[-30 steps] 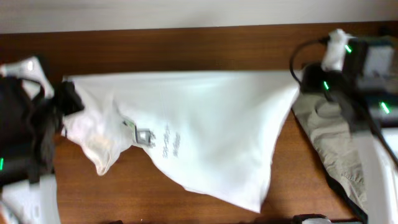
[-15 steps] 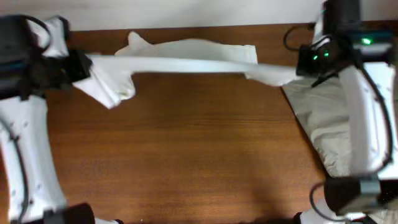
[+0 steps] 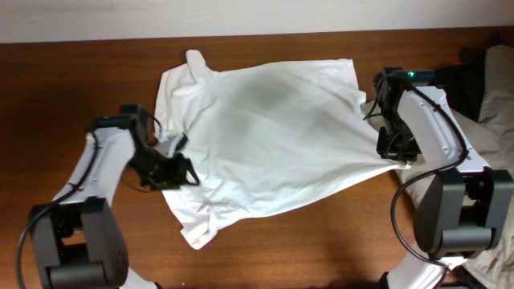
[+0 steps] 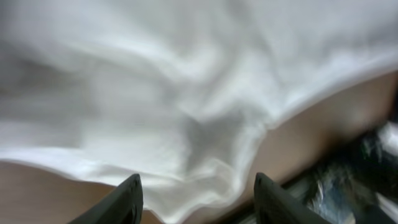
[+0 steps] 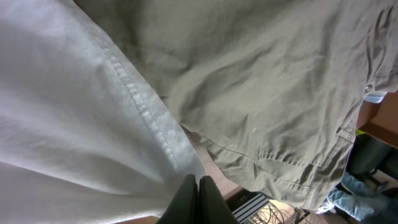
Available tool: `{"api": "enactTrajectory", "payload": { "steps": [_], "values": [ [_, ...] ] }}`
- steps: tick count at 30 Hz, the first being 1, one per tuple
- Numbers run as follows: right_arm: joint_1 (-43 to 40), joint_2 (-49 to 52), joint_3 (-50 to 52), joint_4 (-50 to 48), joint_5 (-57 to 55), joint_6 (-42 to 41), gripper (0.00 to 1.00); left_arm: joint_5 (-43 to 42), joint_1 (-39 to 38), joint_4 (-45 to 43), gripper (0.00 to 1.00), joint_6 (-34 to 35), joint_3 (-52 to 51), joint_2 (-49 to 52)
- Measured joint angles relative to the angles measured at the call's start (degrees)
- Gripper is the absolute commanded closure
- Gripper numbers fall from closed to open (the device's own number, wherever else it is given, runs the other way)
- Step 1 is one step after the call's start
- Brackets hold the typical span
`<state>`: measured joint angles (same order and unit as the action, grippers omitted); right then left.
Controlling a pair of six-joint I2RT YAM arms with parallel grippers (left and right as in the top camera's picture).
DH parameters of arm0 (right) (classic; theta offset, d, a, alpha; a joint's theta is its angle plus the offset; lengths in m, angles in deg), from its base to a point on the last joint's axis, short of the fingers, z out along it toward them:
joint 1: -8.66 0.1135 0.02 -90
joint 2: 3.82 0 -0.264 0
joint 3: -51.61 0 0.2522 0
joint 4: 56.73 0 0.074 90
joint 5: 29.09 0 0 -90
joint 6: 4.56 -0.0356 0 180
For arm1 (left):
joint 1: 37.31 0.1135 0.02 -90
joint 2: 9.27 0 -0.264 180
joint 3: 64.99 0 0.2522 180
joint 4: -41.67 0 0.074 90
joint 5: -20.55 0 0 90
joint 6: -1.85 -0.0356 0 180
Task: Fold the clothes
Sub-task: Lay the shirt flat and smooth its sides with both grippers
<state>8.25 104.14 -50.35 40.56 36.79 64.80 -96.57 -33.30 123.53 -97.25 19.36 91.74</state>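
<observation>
The shirt is spread out unfolded, so I'll next move my right gripper outward over the shirt's side edge (image 3: 366, 119) (image 5: 121, 71) by the khaki-beige garment and release the pinched corner.
The clothes, a thin white T-shirt (image 3: 273, 136), lie spread and wrinkled across the middle of the brown table (image 3: 321, 241). My left gripper (image 3: 178, 164) sits low at the shirt's left edge. In the left wrist view it (image 4: 199, 208) is open, its dark fingers (image 4: 127, 199) wide apart over rumpled white cloth (image 4: 186, 112), gripping nothing. My right gripper (image 3: 395, 159) is at the shirt's right corner, which is pulled to a point. In the right wrist view it (image 5: 197, 193) is shut on the shirt's hemmed corner (image 5: 93, 124).
A khaki-beige garment (image 5: 280, 93) lies right of the shirt, under and beyond the right gripper, reaching the table's right edge (image 3: 498, 80). Dark cloth (image 3: 462, 76) lies beside it. Cables and gear (image 5: 261, 208) show past the table edge. A pale wall runs along the back.
The shirt, stretched in the air between both grippers at the back, now lies spread on the table. Both arms came forward and down. The left gripper has opened and let go.
</observation>
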Motion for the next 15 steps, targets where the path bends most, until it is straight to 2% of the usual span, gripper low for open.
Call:
{"api": "enactTrajectory", "payload": {
  "steps": [3, 4, 7, 10, 11, 12, 13, 14, 15],
  "values": [
    [0.0, 0.0, 0.0, -0.8, 0.1, -0.2, 0.96, 9.1, 6.6, -9.9, 0.32, 11.3, 0.8, -0.8],
    [0.0, 0.0, 0.0, -1.0, 0.2, -0.2, 0.96, 11.0, 8.1, -16.0, 0.25, 13.7, 0.6, -0.8],
    [0.0, 0.0, 0.0, -1.2, 0.2, -0.1, 0.96, 12.5, 8.1, -25.1, 0.25, 16.3, 0.5, 2.2],
    [0.0, 0.0, 0.0, -1.2, 0.2, -0.2, 0.96, 10.3, 8.0, -29.6, 0.29, 16.9, 0.4, 8.2],
    [0.0, 0.0, 0.0, -1.2, 0.2, -0.2, 0.96, 8.9, 7.6, -32.2, 0.36, 17.0, 0.4, 10.3],
    [0.0, 0.0, 0.0, -1.2, 0.2, -0.2, 0.96, 8.2, 7.0, -32.9, 0.51, 17.1, 0.5, 11.4],
    [0.0, 0.0, 0.0, -1.2, 0.4, -0.2, 0.96, 7.4, 5.9, -34.4, 0.83, 17.2, 0.5, 12.0],
    [0.0, 0.0, 0.0, -1.2, 0.5, -0.2, 0.96, 7.1, 4.9, -35.2, 0.98, 17.3, 0.6, 12.2],
    [0.0, 0.0, 0.0, -1.2, 0.6, -0.2, 0.96, 7.0, 4.2, -35.7, 1.0, 17.6, 0.5, 12.6]
  ]
}}
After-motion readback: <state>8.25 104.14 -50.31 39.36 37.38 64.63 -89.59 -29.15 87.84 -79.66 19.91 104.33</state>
